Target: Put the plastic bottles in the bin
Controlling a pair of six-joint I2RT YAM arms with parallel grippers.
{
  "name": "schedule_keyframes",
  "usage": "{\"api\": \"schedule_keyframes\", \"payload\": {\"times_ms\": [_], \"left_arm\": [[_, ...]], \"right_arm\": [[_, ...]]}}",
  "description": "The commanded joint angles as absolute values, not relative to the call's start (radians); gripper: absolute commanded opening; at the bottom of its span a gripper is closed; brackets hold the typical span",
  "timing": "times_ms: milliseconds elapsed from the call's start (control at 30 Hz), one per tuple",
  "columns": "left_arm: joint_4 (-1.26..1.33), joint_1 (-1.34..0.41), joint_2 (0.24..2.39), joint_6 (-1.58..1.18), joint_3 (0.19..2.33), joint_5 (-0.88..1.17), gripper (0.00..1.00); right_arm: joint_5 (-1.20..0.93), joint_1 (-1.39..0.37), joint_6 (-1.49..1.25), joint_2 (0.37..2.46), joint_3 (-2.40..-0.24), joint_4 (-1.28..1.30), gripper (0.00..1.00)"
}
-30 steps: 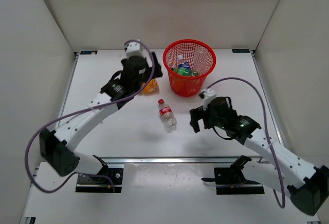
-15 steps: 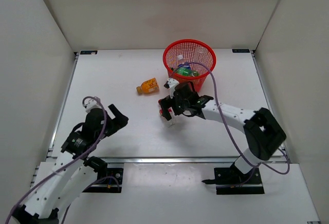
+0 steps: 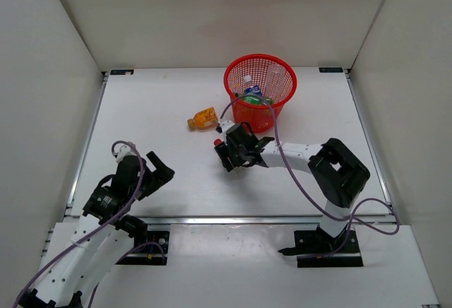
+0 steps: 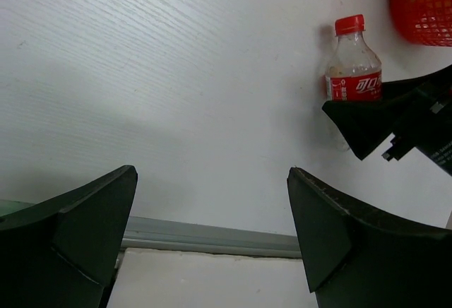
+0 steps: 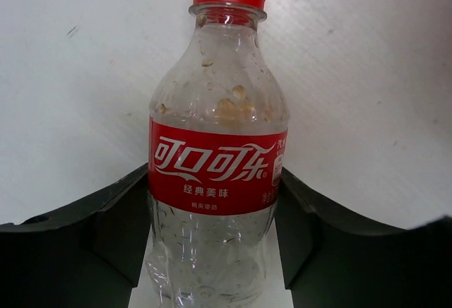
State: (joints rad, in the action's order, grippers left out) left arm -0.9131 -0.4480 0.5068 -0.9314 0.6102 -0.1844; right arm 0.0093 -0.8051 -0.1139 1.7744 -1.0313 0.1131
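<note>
The right gripper lifts the red-label bottle next, then carries it outward over the red mesh bin's open top (image 3: 260, 82), since the bin's rim stands above the table.
A clear plastic bottle (image 5: 215, 160) with a red label and red cap lies on the white table, cap pointing away from my right wrist. My right gripper (image 5: 214, 174) is shut on its body just below the label, a finger pressed against each side. From above, that gripper (image 3: 227, 154) sits a little in front of the red mesh bin (image 3: 279, 110). The bin holds a green bottle (image 3: 251, 99) and a blue-labelled one (image 3: 248, 83). An orange-filled bottle (image 3: 203, 119) lies left of the bin. My left gripper (image 3: 157, 170) is open and empty at the near left.
In the left wrist view the red-label bottle (image 4: 353, 68) and the bin's edge (image 4: 424, 4) show at the upper right, beyond my open left gripper (image 4: 212, 174). A metal rail (image 3: 226, 218) runs along the table's near edge. White walls enclose three sides.
My right arm swung left to the red-label bottle and shut on it. My left arm pulled back from beside the orange bottle to the near left, staying open.
</note>
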Motion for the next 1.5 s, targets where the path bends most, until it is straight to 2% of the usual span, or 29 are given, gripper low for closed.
{"api": "schedule_keyframes", "payload": {"times_ms": [0, 33, 167, 267, 400, 567, 767, 833, 867, 933, 1000, 1200, 1367, 1467], "left_arm": [[-0.910, -0.436, 0.517, -0.913, 0.624, -0.170, 0.98], [-0.907, -0.437, 0.517, -0.910, 0.623, -0.170, 0.99], [-0.897, -0.437, 0.526, -0.926, 0.611, -0.181, 0.98], [-0.859, -0.431, 0.537, -0.934, 0.588, -0.152, 0.98], [-0.836, -0.425, 0.546, -0.934, 0.577, -0.141, 0.99], [-0.841, -0.416, 0.595, -0.890, 0.586, -0.138, 0.99], [-0.776, -0.400, 0.624, -0.894, 0.572, -0.123, 0.99], [-0.747, -0.390, 0.632, -0.903, 0.568, -0.121, 0.98], [-0.726, -0.388, 0.632, -0.904, 0.563, -0.118, 0.99], [-0.701, -0.384, 0.655, -0.897, 0.566, -0.115, 0.98], [-0.672, -0.377, 0.695, -0.877, 0.578, -0.103, 0.99], [-0.602, -0.354, 0.846, -0.816, 0.659, -0.098, 0.99], [-0.497, -0.337, 0.986, -0.854, 0.724, -0.121, 0.99], [-0.321, -0.327, 1.089, -0.948, 0.742, -0.082, 0.99]], "right_arm": [[0.061, -0.842, -0.123, 1.694, -1.023, 0.156, 0.32], [0.060, -0.857, -0.132, 1.649, -1.023, 0.184, 0.28], [0.039, -0.897, -0.104, 1.456, -1.022, 0.276, 0.23], [0.029, -0.882, -0.080, 1.369, -1.107, 0.293, 0.26], [0.009, -0.720, -0.025, 1.348, -1.283, 0.247, 0.28], [-0.040, -0.511, 0.044, 1.471, -1.488, 0.226, 0.26], [-0.015, -0.404, 0.100, 1.655, -1.638, 0.238, 0.41], [-0.014, -0.382, 0.127, 1.698, -1.634, 0.218, 0.55], [-0.018, -0.380, 0.127, 1.704, -1.640, 0.228, 0.58], [-0.037, -0.387, 0.127, 1.715, -1.632, 0.230, 0.81], [-0.037, -0.393, 0.135, 1.698, -1.625, 0.219, 0.98], [-0.014, -0.410, 0.129, 1.609, -1.640, 0.255, 0.99], [0.115, -0.459, 0.170, 1.431, -1.470, 0.177, 1.00], [0.192, -0.462, 0.161, 1.326, -1.401, 0.201, 1.00]]}}
